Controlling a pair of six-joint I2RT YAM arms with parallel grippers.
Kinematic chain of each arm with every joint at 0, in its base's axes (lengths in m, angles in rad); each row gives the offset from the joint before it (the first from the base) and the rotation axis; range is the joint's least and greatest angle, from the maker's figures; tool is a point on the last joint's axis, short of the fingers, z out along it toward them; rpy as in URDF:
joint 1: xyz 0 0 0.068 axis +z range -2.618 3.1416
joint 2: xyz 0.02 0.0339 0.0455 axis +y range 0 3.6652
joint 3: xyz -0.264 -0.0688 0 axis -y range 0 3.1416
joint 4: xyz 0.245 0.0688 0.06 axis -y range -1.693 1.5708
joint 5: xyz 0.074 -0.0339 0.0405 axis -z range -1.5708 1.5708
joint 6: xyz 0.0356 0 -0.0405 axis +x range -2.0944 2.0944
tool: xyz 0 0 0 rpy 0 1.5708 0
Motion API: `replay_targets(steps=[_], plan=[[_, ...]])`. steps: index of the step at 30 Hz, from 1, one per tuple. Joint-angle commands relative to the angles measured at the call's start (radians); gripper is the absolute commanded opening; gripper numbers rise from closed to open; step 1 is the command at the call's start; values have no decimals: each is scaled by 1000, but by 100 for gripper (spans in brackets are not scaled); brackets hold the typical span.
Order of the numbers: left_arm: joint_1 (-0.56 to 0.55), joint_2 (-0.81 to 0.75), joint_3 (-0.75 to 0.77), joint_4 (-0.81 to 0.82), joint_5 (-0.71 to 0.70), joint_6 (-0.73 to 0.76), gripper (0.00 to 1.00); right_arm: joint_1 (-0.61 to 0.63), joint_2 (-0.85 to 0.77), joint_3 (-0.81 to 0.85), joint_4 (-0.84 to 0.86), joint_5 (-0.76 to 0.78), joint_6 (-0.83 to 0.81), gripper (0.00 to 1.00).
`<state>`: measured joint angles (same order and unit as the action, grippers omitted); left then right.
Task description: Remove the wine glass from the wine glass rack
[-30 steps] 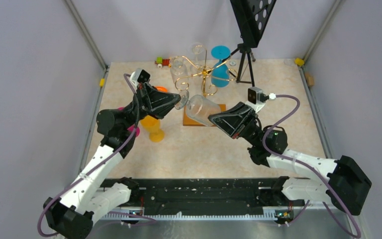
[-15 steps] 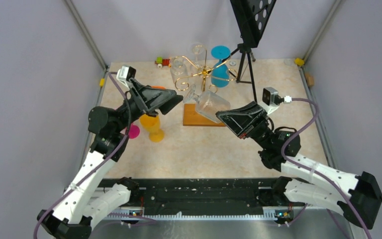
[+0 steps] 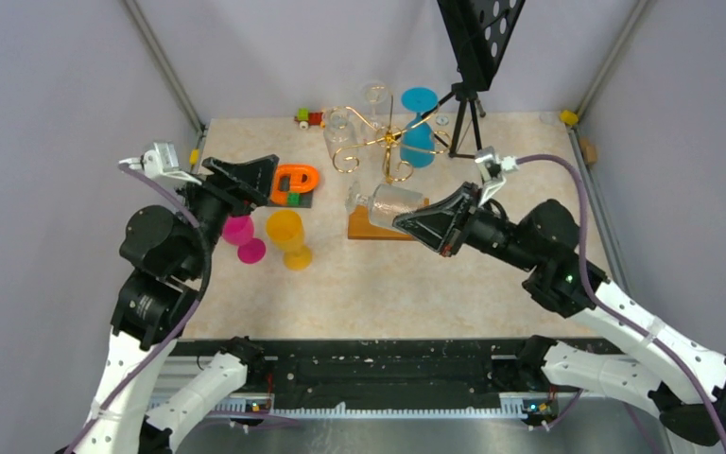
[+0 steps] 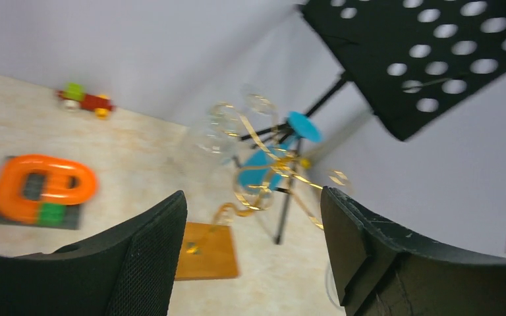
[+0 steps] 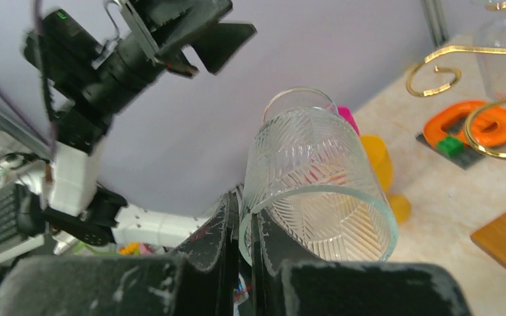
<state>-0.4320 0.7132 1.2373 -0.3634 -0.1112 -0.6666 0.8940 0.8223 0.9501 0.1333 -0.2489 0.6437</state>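
The right gripper swings down and to the left in the top view to bare tabletop [image 3: 337, 270] beside the yellow glass next, tilting the sideways wine glass upright.
A clear ribbed wine glass [image 3: 385, 200] hangs on its side just in front of the gold wine glass rack [image 3: 383, 142], off the rack's arms. My right gripper [image 3: 408, 223] is shut on the rim of this wine glass [image 5: 316, 178], one finger inside the bowl and one outside [image 5: 245, 227]. My left gripper [image 3: 263, 176] stands open and empty well to the left, apart from the glass. In the left wrist view its fingers [image 4: 151, 263] frame the blurred rack [image 4: 263, 181] and its wooden base [image 4: 207, 251].
Two clear glasses [image 3: 338, 129] and a blue glass [image 3: 419, 123] hang on the rack. A yellow glass [image 3: 288, 236] and a pink glass [image 3: 242, 233] are on the table at the left, near an orange toy [image 3: 293, 182]. A black tripod stand [image 3: 468, 109] rises behind.
My left gripper opened, let go of the glass's foot and drew back to the left. The right arm kept the glass by its rim and swung it slightly.
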Motion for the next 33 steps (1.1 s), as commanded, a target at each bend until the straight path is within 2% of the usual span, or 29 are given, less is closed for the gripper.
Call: replay_targets(steps=[1,5,11,18,27,33], plan=[[4,27,0,-83,-230,189,78,6,82,130,-259,-60,-142,0],[4,29,-10,-83,-265,215,78,19,214,187,-344,-89,-160,0],[4,78,64,-198,-411,256,82,199,431,369,-530,188,-231,0],[4,111,91,-238,-372,267,82,300,732,617,-758,447,-241,0],[4,77,85,-248,-428,277,82,333,1082,861,-937,558,-256,0],[4,57,85,-249,-464,292,82,333,1223,955,-1001,599,-257,0]])
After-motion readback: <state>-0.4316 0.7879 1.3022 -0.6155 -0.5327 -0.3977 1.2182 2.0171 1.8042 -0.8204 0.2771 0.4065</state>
